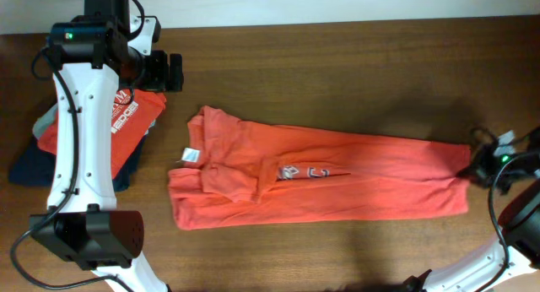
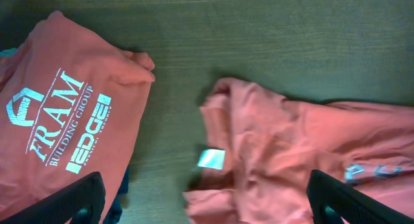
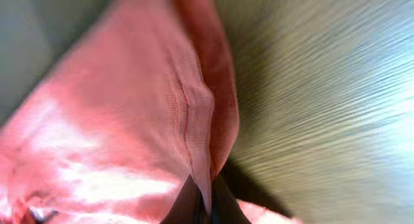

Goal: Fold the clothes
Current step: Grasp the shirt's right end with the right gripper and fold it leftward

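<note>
My right gripper brings the shirt's hem left in the overhead view over the chest print (image 1: 304, 172) next and releases, which shortens the long piece of cloth.
The orange-red T-shirt (image 1: 321, 178) lies folded lengthwise in a long band across the table, neck tag (image 1: 191, 154) at its left end, a bit of chest print (image 1: 304, 172) showing. My right gripper (image 1: 474, 169) is shut on the shirt's hem at the far right end; in the right wrist view (image 3: 206, 208) a thin fold of the cloth (image 3: 129, 120) runs up from between the pinched fingers. My left gripper (image 1: 160, 71) hovers open above the table's back left. Its wrist view shows the shirt's collar end (image 2: 284, 153) and tag (image 2: 211, 158) between its spread fingertips (image 2: 71, 201).
A pile of folded garments sits at the left edge: a red shirt with a white FRAM logo (image 1: 126, 115) (image 2: 58, 120) on top of navy and grey pieces (image 1: 29, 165). The left arm's white links (image 1: 80, 140) stand over that pile. Bare wooden table (image 1: 354, 73) lies behind the shirt.
</note>
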### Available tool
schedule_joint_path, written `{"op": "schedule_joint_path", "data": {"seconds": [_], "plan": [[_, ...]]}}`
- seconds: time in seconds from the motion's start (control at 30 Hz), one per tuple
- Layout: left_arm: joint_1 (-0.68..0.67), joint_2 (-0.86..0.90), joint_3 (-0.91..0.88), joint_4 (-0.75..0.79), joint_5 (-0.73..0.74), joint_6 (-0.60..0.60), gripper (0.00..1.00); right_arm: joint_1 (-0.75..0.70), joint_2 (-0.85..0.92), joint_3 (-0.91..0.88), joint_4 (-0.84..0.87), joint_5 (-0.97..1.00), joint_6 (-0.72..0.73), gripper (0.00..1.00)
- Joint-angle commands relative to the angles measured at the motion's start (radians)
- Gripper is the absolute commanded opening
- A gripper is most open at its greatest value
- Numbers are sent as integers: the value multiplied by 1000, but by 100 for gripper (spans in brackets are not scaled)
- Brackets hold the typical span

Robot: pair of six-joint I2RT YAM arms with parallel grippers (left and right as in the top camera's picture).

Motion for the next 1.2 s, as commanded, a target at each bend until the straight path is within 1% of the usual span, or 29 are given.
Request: {"op": "schedule_joint_path", "data": {"seconds": [0.0,0.13,0.3,0.47,0.67,0.9,1.1,1.17], "plan": [[0,-3,10,2,8,2,99,-1,-120,155,-26,59,38,4],[0,-3,10,2,7,2,99,27,-178,253,-92,60,37,4],[0,-3,10,2,8,2,99,107,-225,262,-144,64,37,4],[0,-3,10,2,7,2,99,224,-228,262,-217,64,37,4],[0,-3,10,2,8,2,99,418,-228,259,-269,82,38,4],[0,-3,10,2,8,1,99,677,-228,219,-263,99,59,4],[0,-3,10,2,8,1,99,861,-220,91,-179,123,159,4],[0,-3,10,2,8,1,99,917,-217,37,-138,106,169,4]]}}
